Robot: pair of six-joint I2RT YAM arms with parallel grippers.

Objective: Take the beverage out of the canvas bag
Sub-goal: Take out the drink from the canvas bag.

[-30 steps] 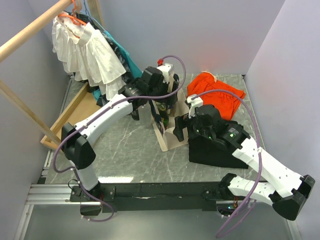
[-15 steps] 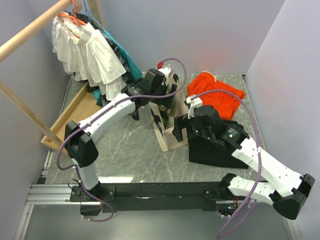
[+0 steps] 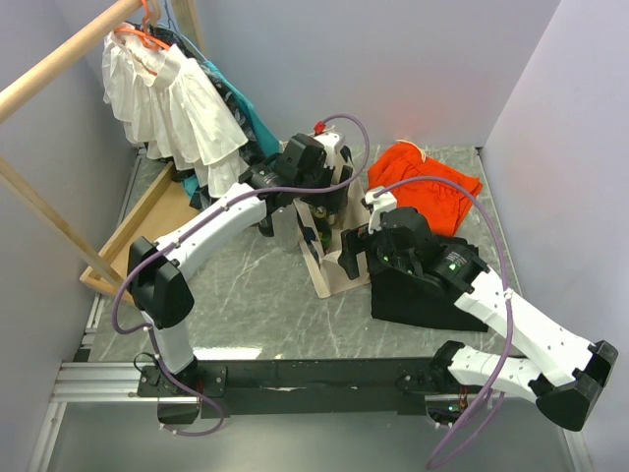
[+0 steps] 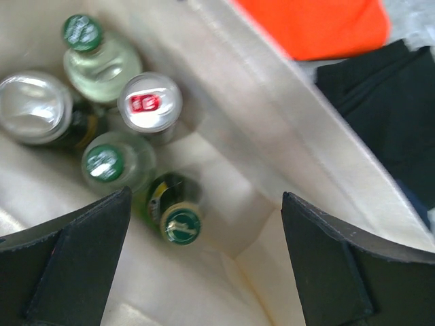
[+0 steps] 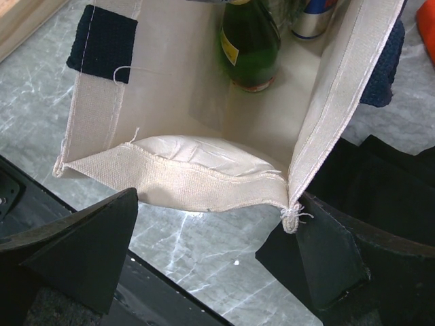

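The left gripper will go down into the bag and close around that bottle's capped neck (image 4: 181,221), because the dark green bottle's cap shows between the gripper's open fingers.
The beige canvas bag (image 3: 336,264) stands mid-table with its mouth open. My left gripper (image 3: 320,202) hovers over the mouth, open and empty. In the left wrist view (image 4: 204,272) its fingers (image 4: 68,265) frame the bag's inside (image 4: 272,136). There stand a dark green bottle (image 4: 178,219), two pale green-capped bottles (image 4: 105,161), a red-tabbed can (image 4: 149,102) and a silver can (image 4: 34,107). My right gripper (image 3: 356,254) is open at the bag's near rim (image 5: 204,183). Its right finger (image 5: 333,258) is beside the rim's corner. A green bottle (image 5: 248,44) shows there.
An orange cloth bundle (image 3: 423,182) lies to the right of the bag. A black fabric item (image 3: 423,290) lies to its right, under my right arm. A wooden rail with hanging white clothes (image 3: 172,98) stands at the back left, with a wooden frame (image 3: 138,216) on the table's left edge.
My left gripper has shifted only slightly over the bag's mouth. My right arm has barely moved. Nothing has been grasped.
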